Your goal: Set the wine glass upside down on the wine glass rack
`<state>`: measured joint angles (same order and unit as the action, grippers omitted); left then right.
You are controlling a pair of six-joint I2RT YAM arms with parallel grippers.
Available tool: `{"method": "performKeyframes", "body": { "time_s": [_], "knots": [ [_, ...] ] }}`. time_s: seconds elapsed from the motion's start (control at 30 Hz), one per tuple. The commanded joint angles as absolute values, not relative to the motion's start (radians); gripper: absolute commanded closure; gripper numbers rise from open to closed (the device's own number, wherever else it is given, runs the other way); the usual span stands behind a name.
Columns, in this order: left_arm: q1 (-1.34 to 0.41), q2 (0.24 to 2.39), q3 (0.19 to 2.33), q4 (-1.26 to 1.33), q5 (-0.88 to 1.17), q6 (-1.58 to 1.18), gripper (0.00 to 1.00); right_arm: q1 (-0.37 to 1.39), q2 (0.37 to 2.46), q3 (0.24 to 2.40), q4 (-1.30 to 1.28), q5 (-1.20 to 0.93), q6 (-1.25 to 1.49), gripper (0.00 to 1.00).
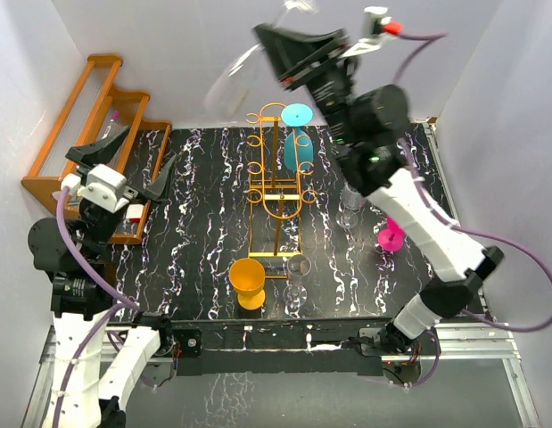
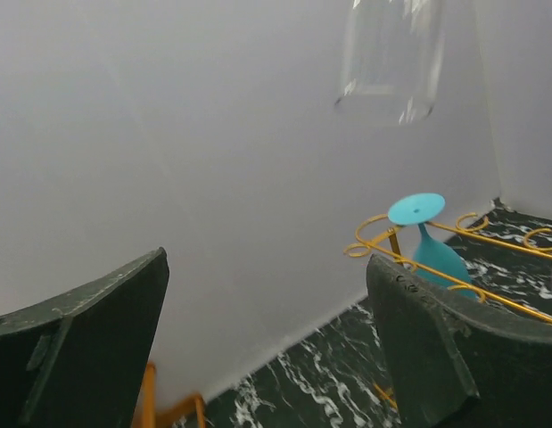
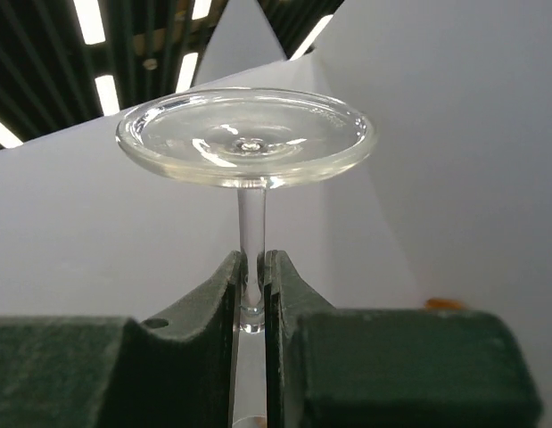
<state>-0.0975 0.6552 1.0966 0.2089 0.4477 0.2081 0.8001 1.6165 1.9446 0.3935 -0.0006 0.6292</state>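
Note:
My right gripper will next lower the upside-down stem beside the rack (image 1: 274,174), slide it in and release it. The empty hook beside the teal glass (image 1: 298,134) is below.
My right gripper (image 1: 289,55) is raised high above the back of the table and is shut on the stem of a clear wine glass (image 1: 233,78). In the right wrist view the fingers (image 3: 218,308) pinch the stem just under the round foot (image 3: 246,135). In the left wrist view the bowl (image 2: 390,62) hangs in the air, mouth downward. The golden wire wine glass rack (image 1: 274,174) stands mid-table, below and in front of the held glass. A teal glass (image 1: 298,134) hangs upside down on it. My left gripper (image 1: 137,165) is open and empty at the left, near the wooden shelf.
A brown wooden stepped shelf (image 1: 93,125) stands at the back left. An orange cup (image 1: 248,281) and a clear glass (image 1: 298,272) stand near the rack's front. Another clear glass (image 1: 351,203) and a pink glass (image 1: 391,234) stand on the right. White walls close in on three sides.

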Motion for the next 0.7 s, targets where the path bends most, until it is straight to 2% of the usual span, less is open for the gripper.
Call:
{"method": "performKeyframes", "body": {
  "time_s": [0.0, 0.13, 0.33, 0.53, 0.67],
  "knots": [
    [-0.098, 0.693, 1.199, -0.071, 0.374, 0.194, 0.04, 0.693, 1.452, 2.003, 0.159, 0.098, 0.323, 0.92],
    [-0.098, 0.803, 1.358, -0.370, 0.315, 0.199, 0.03, 0.680, 1.323, 1.896, 0.097, 0.304, 0.026, 0.92],
    [-0.098, 0.994, 1.546, -0.717, 0.325, 0.229, 0.03, 0.672, 1.123, 1.559, 0.101, 0.521, -0.262, 0.92],
    [-0.098, 1.118, 1.565, -0.951, 0.405, 0.273, 0.03, 0.562, 1.035, 1.278, 0.095, 0.495, -0.255, 0.92],
    [-0.098, 1.199, 1.583, -1.088, 0.462, 0.298, 0.03, 0.349, 1.028, 1.171, 0.072, 0.183, -0.131, 0.92]
  ]
}}
